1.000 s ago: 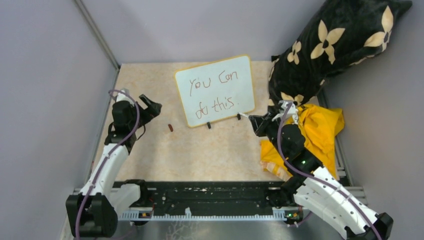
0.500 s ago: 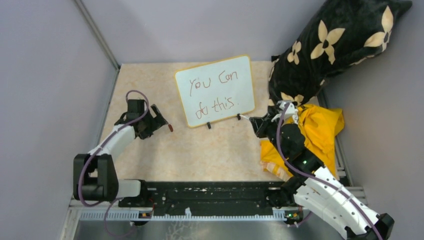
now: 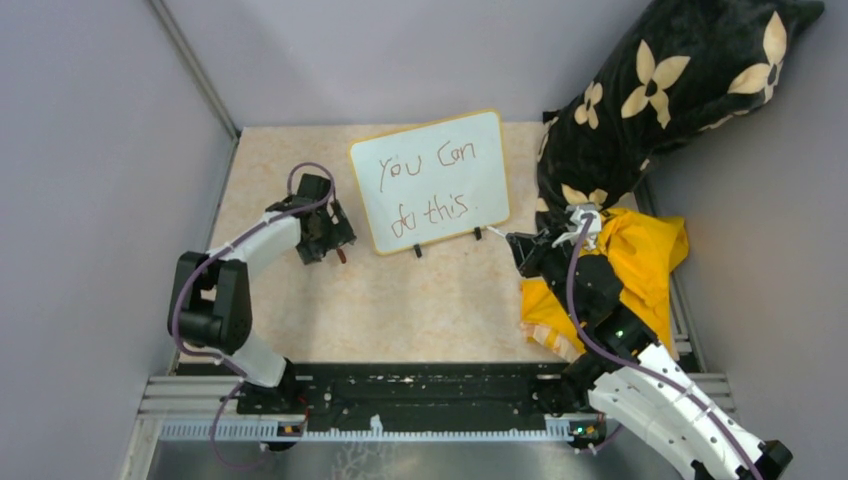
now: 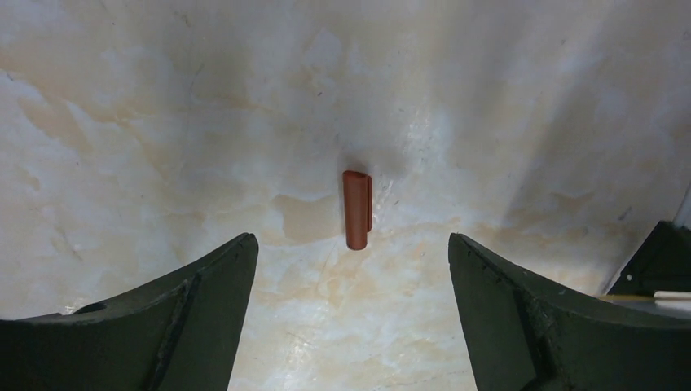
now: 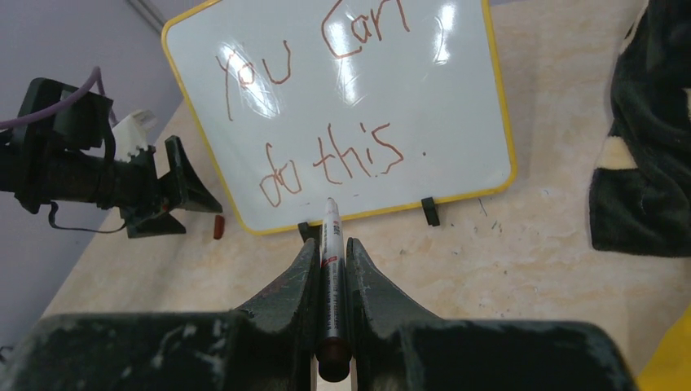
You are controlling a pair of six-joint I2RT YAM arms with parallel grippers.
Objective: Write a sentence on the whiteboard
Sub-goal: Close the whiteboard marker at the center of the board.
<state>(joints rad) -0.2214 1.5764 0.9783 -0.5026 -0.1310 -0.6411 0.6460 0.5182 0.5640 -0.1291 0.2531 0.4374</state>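
The marker cap (image 4: pixel 356 209) is below my left gripper, lengthwise between its open fingers. My left gripper should go down next and close on the cap's long sides.
The whiteboard (image 3: pixel 440 180) with a yellow frame stands on two black feet at the table's back middle; it also fills the top of the right wrist view (image 5: pixel 358 106). The sentence (image 3: pixel 430 190) reads "You can do this" in reddish-brown (image 5: pixel 326 106). My right gripper (image 3: pixel 522 248) is shut on a marker (image 5: pixel 331 269), tip pointing at the board's lower edge. My left gripper (image 3: pixel 335 245) is open, low over the table, jaws either side of a small red-brown marker cap (image 4: pixel 356 209) lying just ahead of them; the cap also shows in the top view (image 3: pixel 343 255).
A black cushion with cream flowers (image 3: pixel 660 90) leans at the back right. A yellow cloth (image 3: pixel 640 260) lies under the right arm. Grey walls (image 3: pixel 100 150) close in the table on the left, back and right.
My left arm has dropped and shifted slightly right, bringing the open gripper down over the cap. My right gripper with the marker has barely moved. The board stays put.
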